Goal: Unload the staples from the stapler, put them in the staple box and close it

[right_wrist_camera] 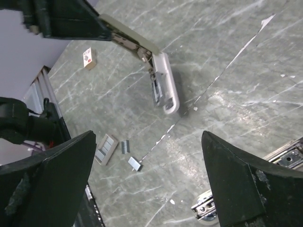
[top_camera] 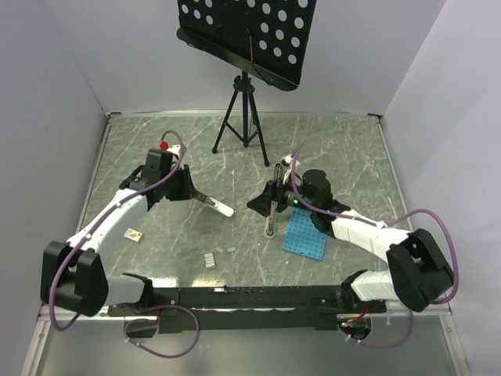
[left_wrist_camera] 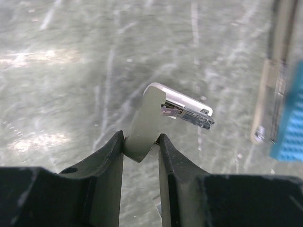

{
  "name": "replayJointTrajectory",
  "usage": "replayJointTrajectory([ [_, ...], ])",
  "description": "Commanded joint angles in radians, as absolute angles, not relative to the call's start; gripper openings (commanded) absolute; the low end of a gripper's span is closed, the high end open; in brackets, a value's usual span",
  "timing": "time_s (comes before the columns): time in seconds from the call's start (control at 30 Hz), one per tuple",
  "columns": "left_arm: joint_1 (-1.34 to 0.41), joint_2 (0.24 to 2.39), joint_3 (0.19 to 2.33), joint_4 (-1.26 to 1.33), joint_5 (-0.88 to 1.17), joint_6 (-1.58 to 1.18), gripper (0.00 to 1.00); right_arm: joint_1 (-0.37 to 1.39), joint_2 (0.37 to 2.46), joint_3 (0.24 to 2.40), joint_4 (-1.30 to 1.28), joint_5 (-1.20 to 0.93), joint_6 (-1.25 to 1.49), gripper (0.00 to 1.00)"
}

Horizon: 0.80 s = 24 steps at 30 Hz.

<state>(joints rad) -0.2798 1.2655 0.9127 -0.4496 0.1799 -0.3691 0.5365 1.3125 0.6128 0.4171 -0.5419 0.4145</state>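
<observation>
The open stapler (top_camera: 217, 206) will first be lowered a little outward by my left gripper, so that the white arm comes to rest on the tabletop.
My left gripper (top_camera: 196, 193) is shut on the beige arm of the stapler (top_camera: 217, 206), left of the table's middle. In the left wrist view my fingertips (left_wrist_camera: 141, 137) pinch this arm, and the stapler (left_wrist_camera: 158, 106) shows its metal magazine at the far end. The right wrist view shows the stapler (right_wrist_camera: 161, 80) hinged open in a V, its white arm pointing down at the table. Loose staples (top_camera: 232, 250) lie near the front, seen as small blocks (right_wrist_camera: 134, 164) below my right gripper (right_wrist_camera: 148, 135). My right gripper (top_camera: 266, 205) is wide open and empty, right of the stapler.
A small tray of staples (top_camera: 210, 259) sits beside the loose blocks. A blue perforated plate (top_camera: 304, 235) and a long thin rod (top_camera: 270, 223) lie under the right arm. A small box with a red mark (top_camera: 133, 234) lies at the left. A black tripod stand (top_camera: 243, 117) stands at the back.
</observation>
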Motion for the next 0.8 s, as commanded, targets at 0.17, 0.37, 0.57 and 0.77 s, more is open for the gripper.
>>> replayJointTrajectory([
  [0.17,-0.233,1.428,1.061,-0.526,0.011,-0.477,0.04,0.535,1.204,0.555,0.465,-0.457,0.382,1.00],
  [0.37,-0.213,1.512,1.111,-0.531,0.052,-0.515,0.09,0.534,1.181,0.545,0.469,-0.454,0.382,1.00],
  [0.57,-0.213,1.526,1.124,-0.538,0.038,-0.532,0.37,0.535,1.177,0.546,0.471,-0.457,0.380,1.00],
  [0.77,-0.213,1.480,1.097,-0.525,0.067,-0.511,0.56,0.535,1.180,0.541,0.469,-0.431,0.377,1.00],
])
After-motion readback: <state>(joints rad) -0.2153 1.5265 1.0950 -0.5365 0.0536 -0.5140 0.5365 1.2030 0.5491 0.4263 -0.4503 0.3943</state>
